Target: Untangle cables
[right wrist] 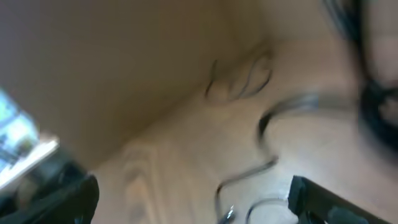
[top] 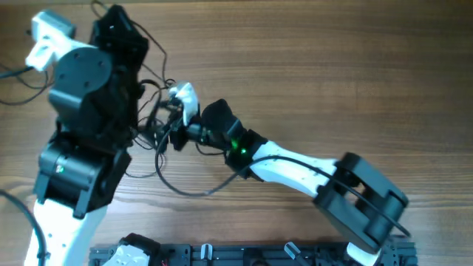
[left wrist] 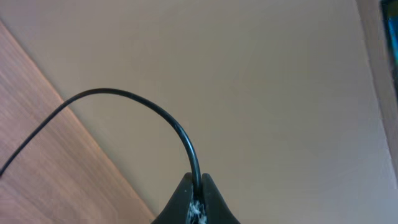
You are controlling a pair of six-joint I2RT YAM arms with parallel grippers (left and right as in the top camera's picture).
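One piece of cable is already in my left gripper, so my right gripper will next turn outward in the tangle and bring its open fingers onto the black cable.
Several thin black cables (top: 171,159) lie tangled on the wooden table between the two arms, with one loop trailing toward the front. My left gripper (left wrist: 198,190) is shut on one black cable (left wrist: 124,96), which arcs up and left out of the jaws; in the overhead view the arm hides these jaws. My right gripper (right wrist: 193,196) is open, its fingers wide apart over loose cable strands (right wrist: 245,174) and a silver-tipped plug (right wrist: 229,214). In the overhead view it (top: 175,125) sits in the tangle beside the left arm.
The left arm's bulky black body (top: 85,111) covers part of the tangle. A black rail (top: 251,255) runs along the table's front edge. Thicker arm wiring trails at the far left (top: 15,74).
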